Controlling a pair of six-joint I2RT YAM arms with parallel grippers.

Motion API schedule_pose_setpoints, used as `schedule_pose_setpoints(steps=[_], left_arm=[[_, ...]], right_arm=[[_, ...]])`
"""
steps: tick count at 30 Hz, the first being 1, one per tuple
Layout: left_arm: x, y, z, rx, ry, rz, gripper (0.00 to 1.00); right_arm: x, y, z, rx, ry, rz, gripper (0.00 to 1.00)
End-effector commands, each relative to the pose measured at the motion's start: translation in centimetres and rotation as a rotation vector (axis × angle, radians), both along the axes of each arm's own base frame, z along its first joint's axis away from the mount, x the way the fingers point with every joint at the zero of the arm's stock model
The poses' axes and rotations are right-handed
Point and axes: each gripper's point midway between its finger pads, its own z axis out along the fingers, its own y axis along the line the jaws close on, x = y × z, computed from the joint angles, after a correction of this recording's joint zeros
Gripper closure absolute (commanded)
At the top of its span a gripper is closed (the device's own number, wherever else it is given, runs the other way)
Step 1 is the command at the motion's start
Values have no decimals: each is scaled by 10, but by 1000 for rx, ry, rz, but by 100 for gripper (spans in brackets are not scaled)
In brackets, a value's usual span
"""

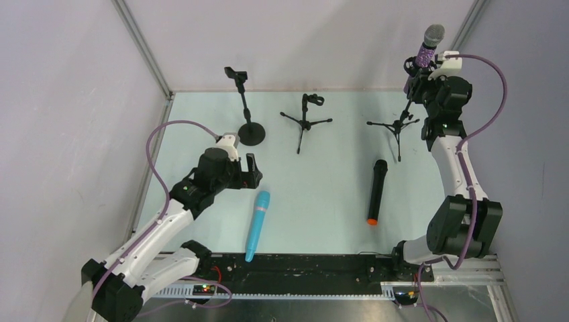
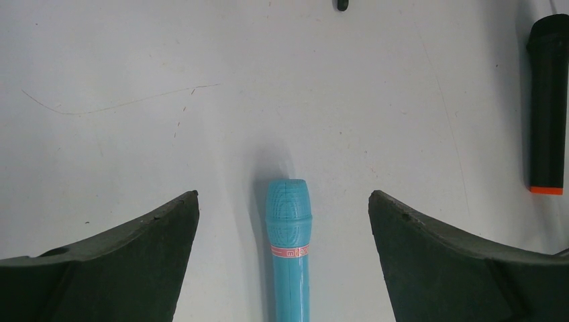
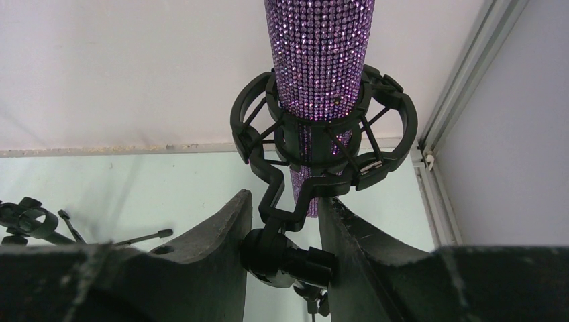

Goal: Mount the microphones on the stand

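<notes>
The robot's right gripper should next lower the stand onto the tabletop below, beyond the black microphone, and let go of it, since its mount (image 3: 389, 114) already holds the purple microphone.
The purple glittery microphone (image 1: 428, 47) stands upright in the ring-shaped shock mount (image 3: 389, 114) of the right tripod stand (image 1: 396, 124). My right gripper (image 3: 285, 199) is shut on that stand's black swivel joint (image 3: 285, 258), just under the mount. The turquoise microphone (image 1: 257, 225) lies flat on the table, near the front edge. My left gripper (image 2: 284, 194) hangs open above its head end (image 2: 290, 208), a finger on each side and not touching. The black microphone (image 1: 376, 190) with an orange end lies flat at the centre right.
A stand on a round base (image 1: 247, 111) and a small tripod stand (image 1: 306, 121) rise at the back of the table, both with bare clips. Walls and metal frame rails close in the table at the back and on both sides.
</notes>
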Motion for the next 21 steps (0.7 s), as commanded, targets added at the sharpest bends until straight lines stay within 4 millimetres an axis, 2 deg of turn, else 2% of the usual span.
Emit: schedule_pose_setpoints(steps=[1, 8, 21], left_arm=[[0, 2, -1, 21, -19, -7, 0], [-1, 4, 3, 18, -31, -2, 0], [0, 5, 9, 8, -45, 8, 0]], right_arm=[[1, -2, 80, -37, -232, 9, 100], [8, -4, 56, -25, -172, 1, 100], [-2, -11, -3, -10, -100, -47, 100]])
